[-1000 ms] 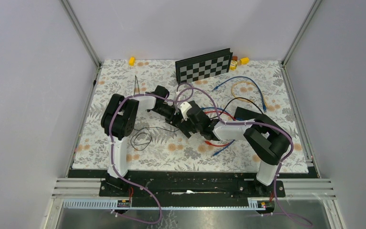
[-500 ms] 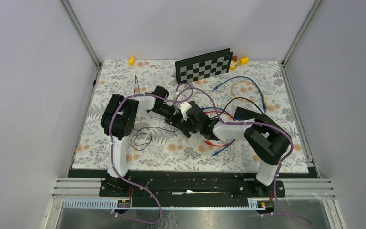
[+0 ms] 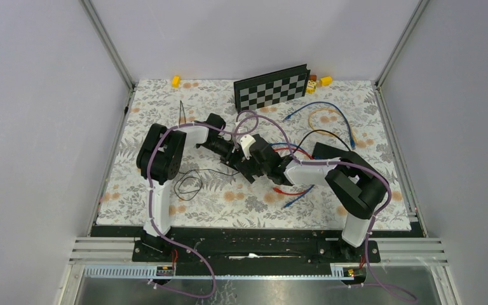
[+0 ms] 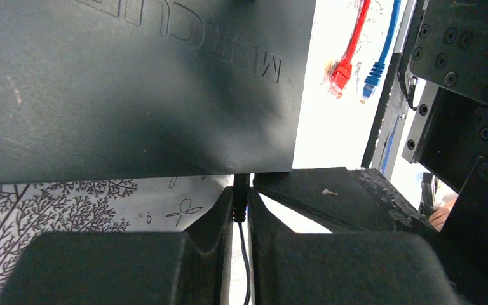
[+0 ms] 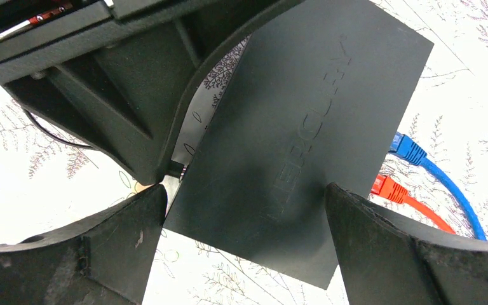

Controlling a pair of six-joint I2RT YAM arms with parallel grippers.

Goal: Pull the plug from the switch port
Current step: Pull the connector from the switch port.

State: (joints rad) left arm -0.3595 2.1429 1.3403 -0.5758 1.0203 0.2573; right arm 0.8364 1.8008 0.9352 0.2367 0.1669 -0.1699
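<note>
The left gripper pulls outward and to the left in the top view, toward the lone yellow block, next, then releases the plug, since it still sits in the port.
The black switch (image 4: 133,82) lies flat on the flowered mat mid-table (image 3: 252,168). A thin black plug (image 4: 241,190) sits in the port on its near edge, its wire running back between my left fingers. My left gripper (image 4: 241,204) is shut on that plug. It shows in the top view (image 3: 232,152) just left of the switch. My right gripper (image 5: 244,190) straddles the switch (image 5: 305,146) with one finger against each side, holding it. The plug (image 5: 176,170) shows at the switch's corner under the left gripper (image 5: 133,95).
Loose red (image 5: 391,187) and blue (image 5: 410,149) network cables lie just past the switch. A thin black wire (image 3: 190,181) loops on the mat at left. More cables (image 3: 321,111), a second black box (image 3: 327,150), a chessboard (image 3: 272,86) and yellow blocks (image 3: 176,81) lie further back.
Almost nothing: the left arm has shifted very slightly. Both grippers stay where they were on the plug and the switch.
</note>
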